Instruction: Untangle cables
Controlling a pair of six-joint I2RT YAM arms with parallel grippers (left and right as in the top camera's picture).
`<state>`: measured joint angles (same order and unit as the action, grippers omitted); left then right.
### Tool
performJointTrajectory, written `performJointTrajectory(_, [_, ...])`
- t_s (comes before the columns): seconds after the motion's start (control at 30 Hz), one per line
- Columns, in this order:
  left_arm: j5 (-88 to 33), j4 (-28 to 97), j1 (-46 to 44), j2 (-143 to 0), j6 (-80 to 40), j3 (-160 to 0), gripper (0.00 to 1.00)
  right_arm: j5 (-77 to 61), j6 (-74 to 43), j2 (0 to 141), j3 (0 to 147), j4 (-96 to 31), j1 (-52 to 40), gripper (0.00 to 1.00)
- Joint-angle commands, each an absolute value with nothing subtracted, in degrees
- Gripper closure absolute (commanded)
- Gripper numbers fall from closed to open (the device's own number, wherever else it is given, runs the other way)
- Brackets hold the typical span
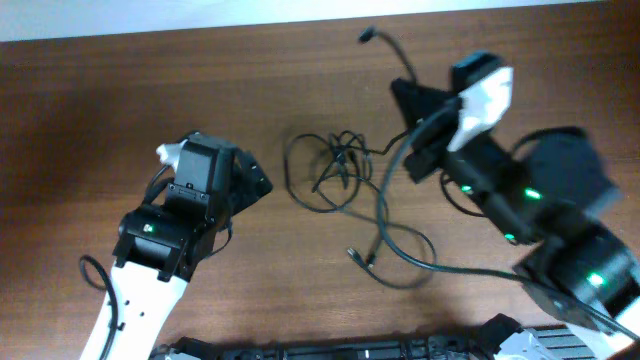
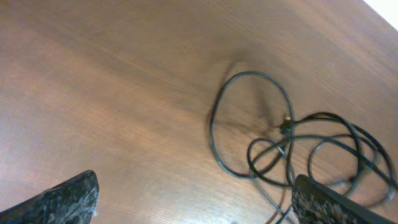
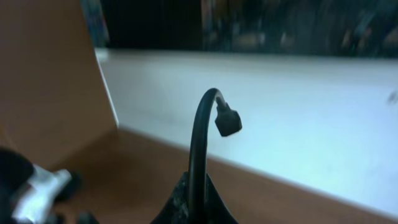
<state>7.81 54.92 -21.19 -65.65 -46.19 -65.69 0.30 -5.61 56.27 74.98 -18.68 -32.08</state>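
Note:
My right gripper lifts the cable to the right in the overhead view next, away from the tangle, and releases it, as bare tabletop lies that way.
A tangle of thin black cables (image 1: 335, 170) lies on the brown table's middle, with a loose loop and plug end (image 1: 358, 258) trailing toward the front. My right gripper (image 1: 412, 100) is shut on one cable and holds it above the table at the back right. Its free plug end (image 1: 366, 36) curls up beyond the fingers. In the right wrist view the cable (image 3: 198, 143) stands up between the shut fingers (image 3: 197, 198), its plug (image 3: 228, 121) bent over. My left gripper (image 1: 255, 182) is open and empty, left of the tangle. The left wrist view shows the cable loops (image 2: 292, 140) ahead of its fingers (image 2: 196, 199).
The wooden table (image 1: 100, 100) ends at a white strip along the back (image 1: 300, 12). A dark rail with fittings (image 1: 340, 350) runs along the front edge. Thicker arm wires hang by the left arm (image 1: 95, 275).

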Motion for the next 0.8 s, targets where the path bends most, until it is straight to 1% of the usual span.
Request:
performJointTrajectory(0.0, [-3.8,49.1,-21.0,-65.7,-27.1,-65.8,0.01,2.2,-4.7,55.3,82.9,-15.8,-32.2,0.96])
performJointTrajectory(0.13, [-13.2,42.2,-21.0,-65.7,-18.9,-65.8,0.01,2.2,-2.5,56.0,89.6,-7.7,-32.2,0.96])
performJointTrajectory(0.2, [-15.4,41.1,-21.0,-65.7,-16.8,-65.8,0.01,2.4,2.2,56.2,91.0,0.7,-32.2,0.96])
performJointTrajectory(0.23, [-15.4,41.1,-21.0,-65.7,-16.8,-65.8,0.01,2.4,4.3,56.3,91.3,5.6,-32.2,0.96])
performJointTrajectory(0.27, [-15.4,41.1,-21.0,-65.7,-16.8,-65.8,0.01,2.4,7.6,56.4,91.5,13.2,-32.2,0.96])
performJointTrajectory(0.33, [-15.5,41.2,-21.0,-65.7,-16.8,-65.8,0.01,2.2,13.6,57.0,91.6,33.4,-32.2,0.96])
performJointTrajectory(0.37, [-15.5,41.2,-21.0,-65.7,-16.8,-65.8,0.01,2.2,15.0,57.2,92.5,38.0,-32.2,0.96])
performJointTrajectory(0.4, [-15.5,41.2,-21.0,-65.7,-16.8,-65.8,0.01,2.2,16.5,57.4,93.9,39.0,-32.2,0.96])
performJointTrajectory(0.47, [-15.5,41.5,-21.0,-65.7,-16.8,-65.7,0.01,2.2,19.8,58.9,100.4,35.0,-32.2,0.96])
performJointTrajectory(0.57, [-15.5,41.8,-21.0,-65.7,-16.8,-65.7,0.01,4.7,26.8,66.4,116.9,20.1,-32.2,0.96])
performJointTrajectory(0.63, [-15.5,41.6,-21.0,-65.7,-16.8,-65.7,0.01,10.3,32.6,73.6,129.1,10.0,-32.2,0.96])
performJointTrajectory(0.67, [-15.5,41.5,-21.0,-65.7,-16.8,-65.7,0.01,15.0,38.0,79.6,138.0,4.5,-32.2,0.96])
performJointTrajectory(0.73, [-15.5,41.5,-21.0,-65.7,-16.8,-65.7,0.01,19.7,44.3,85.7,147.1,0.4,-32.2,0.96])
performJointTrajectory(0.77, [-15.5,41.6,-21.0,-65.7,-16.8,-65.7,0.01,23.4,49.6,91.4,154.8,-3.3,-32.0,0.96])
